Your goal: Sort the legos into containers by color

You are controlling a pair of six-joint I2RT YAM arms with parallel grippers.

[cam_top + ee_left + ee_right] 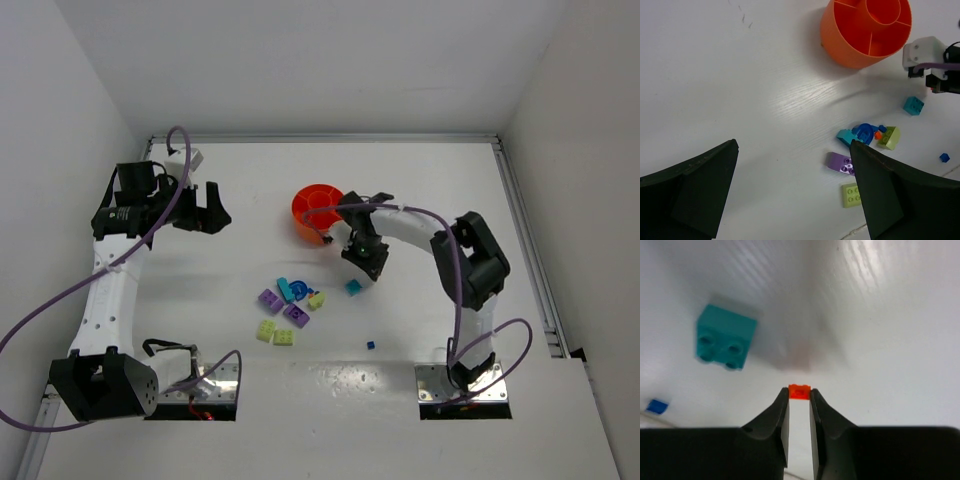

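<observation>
The tiny orange lego goes up in my right gripper next, then travels outward over the round middle cup of the orange bowl (319, 202).
My right gripper (799, 396) is shut on a tiny orange lego (799, 391), held above the table; in the top view the gripper (364, 258) hangs just right of and below the orange bowl (308, 199). A teal lego (725, 337) lies below it to the left, also in the top view (353, 287). A cluster of purple, lime, blue and teal legos (288, 305) lies mid-table. My left gripper (792, 200) is open and empty, high at the left (205, 210). The bowl (850, 50) and the cluster (865, 135) show in its view.
A tiny blue lego (370, 345) lies alone near the right arm's base, seen too in the right wrist view (656, 406). White walls enclose the table on three sides. Purple cables loop from both arms.
</observation>
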